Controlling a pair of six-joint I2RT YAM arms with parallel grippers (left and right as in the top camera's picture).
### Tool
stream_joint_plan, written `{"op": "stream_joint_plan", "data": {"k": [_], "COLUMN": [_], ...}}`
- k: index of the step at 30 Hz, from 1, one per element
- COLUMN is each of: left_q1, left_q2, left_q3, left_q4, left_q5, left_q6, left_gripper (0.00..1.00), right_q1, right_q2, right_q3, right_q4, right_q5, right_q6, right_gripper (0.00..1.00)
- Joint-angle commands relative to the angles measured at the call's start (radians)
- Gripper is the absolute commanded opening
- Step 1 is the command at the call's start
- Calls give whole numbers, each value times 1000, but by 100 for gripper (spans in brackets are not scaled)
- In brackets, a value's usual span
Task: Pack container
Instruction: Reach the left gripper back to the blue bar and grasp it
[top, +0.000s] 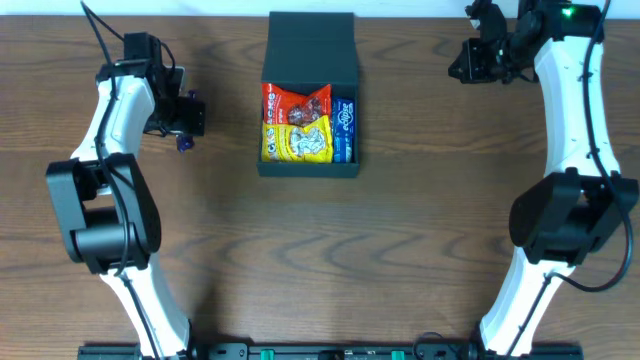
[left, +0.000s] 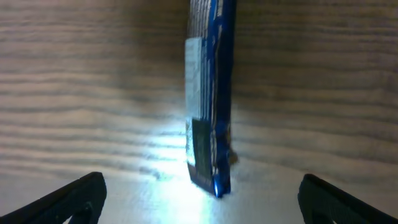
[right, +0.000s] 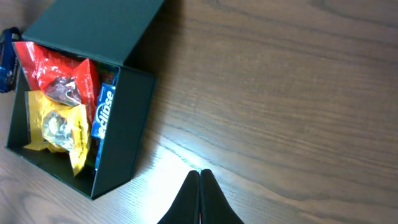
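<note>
The left gripper's open fingers are already on both sides of the near end of the blue snack pack, so the robot will next move that gripper down over it and close.
The dark teal container (top: 309, 168) stands open at the table's back centre, its lid flap folded back. Inside lie a red snack pack (top: 295, 103), a yellow snack pack (top: 296, 143) and a blue pack (top: 344, 128) along the right wall. The box also shows in the right wrist view (right: 127, 130). My left gripper (left: 199, 202) is open above a blue snack pack (left: 210, 93) lying on the table; the pack sits between and ahead of the fingers, untouched. In the overhead view this gripper (top: 185, 120) is left of the box. My right gripper (right: 199, 199) is shut and empty, right of the box.
The wooden table (top: 420, 230) extends round the box. The right arm's wrist (top: 480, 55) hovers at the back right corner. Both arm bases stand at the front edge.
</note>
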Motion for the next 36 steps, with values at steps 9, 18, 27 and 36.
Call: {"op": "stream_joint_plan", "data": {"k": [9,18,27,36], "left_q1": [-1,-2,-2,-8], "left_q2": [81,93,112,131], "left_q3": [-2,-3,-3,-3], "left_q4": [54,82,78,71], "left_q5": [13,14,29,43], "left_q6": [37,37,37,35], "left_gripper": [78,64,57,34], "right_q1": [10,10,10,10], "right_q2": [-37,-37,-37,-37], "right_q3": [-2,-2,-2,-2], "right_q4": [-3,-2,0,-2], "right_q5": [-7,-7,-7,-7], "right_q6": [-15,-15,-15,-15], "right_gripper": [2,2,2,2]}}
